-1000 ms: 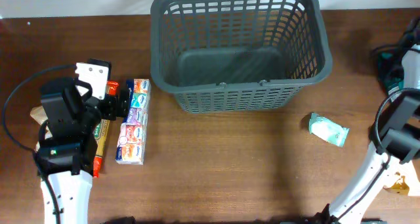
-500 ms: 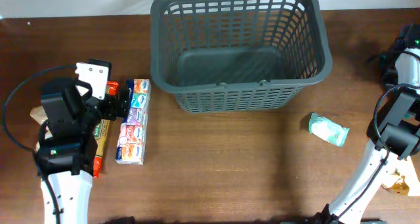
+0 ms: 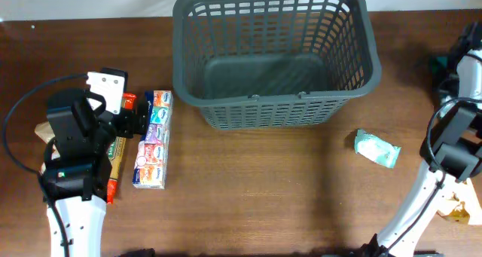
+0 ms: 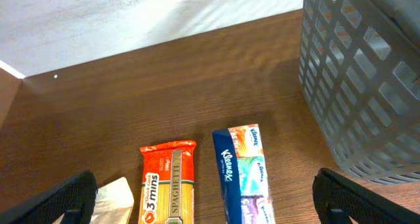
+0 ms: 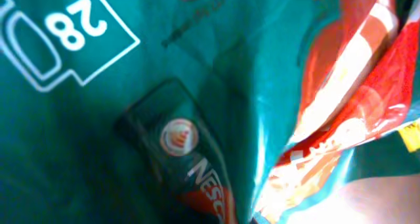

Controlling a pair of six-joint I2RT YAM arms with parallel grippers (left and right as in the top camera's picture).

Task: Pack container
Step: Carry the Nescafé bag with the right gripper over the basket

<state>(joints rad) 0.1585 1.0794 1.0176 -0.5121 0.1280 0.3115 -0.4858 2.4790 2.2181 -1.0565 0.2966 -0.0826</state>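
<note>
The right gripper lifts the packet over the empty basket's rim next, to the gripper's left in the overhead view. It then lowers the packet inside and releases.
The dark grey basket point(image 3: 275, 110) stands at the back middle of the table, and its slotted wall point(image 4: 367, 73) fills the right of the left wrist view. My left gripper point(image 4: 213, 207) hangs open above an orange spaghetti pack point(image 4: 169, 184) and a blue Kleenex pack point(image 4: 244, 171), touching neither. At the far right edge my right gripper point(image 3: 452, 68) is shut on a green Nescafe packet point(image 5: 131, 106). The crumpled packet fills the right wrist view and hides the fingers.
A small white and teal packet point(image 3: 376, 149) lies right of the basket's front. A beige packet point(image 4: 115, 198) sits left of the spaghetti. A yellowish packet point(image 3: 456, 210) lies at the front right by the right arm's base.
My right gripper has gone from open to shut at the table's far right edge, and that arm has shifted slightly. The left arm and its packs have not moved.
</note>
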